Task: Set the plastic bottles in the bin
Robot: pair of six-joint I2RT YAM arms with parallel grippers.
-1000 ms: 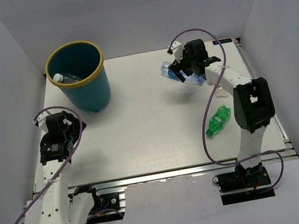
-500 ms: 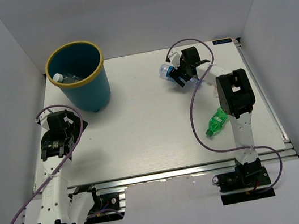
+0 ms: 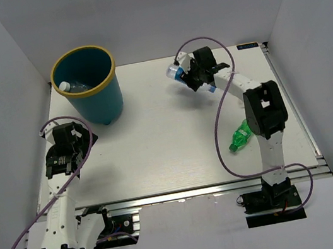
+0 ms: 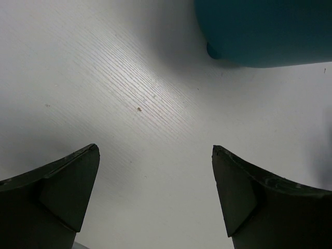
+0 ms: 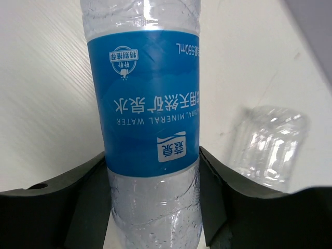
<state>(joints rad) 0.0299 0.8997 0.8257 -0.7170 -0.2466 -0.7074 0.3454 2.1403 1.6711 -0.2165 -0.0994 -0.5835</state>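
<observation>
My left gripper will go up, turn toward the labelled bottle and close around its jutting end (image 3: pixel 173 71), because that bottle's end sticks out past my right gripper.
My right gripper (image 5: pixel 153 168) is shut on a clear plastic bottle with a blue label (image 5: pixel 142 93), its fingers pressing both sides of the body. From above, that bottle (image 3: pixel 176 72) sticks out to the left of the right gripper (image 3: pixel 192 77) at the far middle of the table. A second clear bottle (image 5: pixel 267 142) lies on the table just beside it. A green bottle (image 3: pixel 242 135) lies by the right arm. The teal bin (image 3: pixel 101 106) with a yellow rim stands at the far left, a white-capped bottle (image 3: pixel 64 86) inside. My left gripper (image 4: pixel 155 197) is open over bare table.
The bin's base (image 4: pixel 264 31) shows at the upper right of the left wrist view, well ahead of the open fingers. White walls close the table on three sides. The right arm's purple cable (image 3: pixel 221 147) loops over the table near the green bottle.
The right gripper has shut on the blue-labelled bottle and carried it left and slightly away from me. The left arm has barely moved.
</observation>
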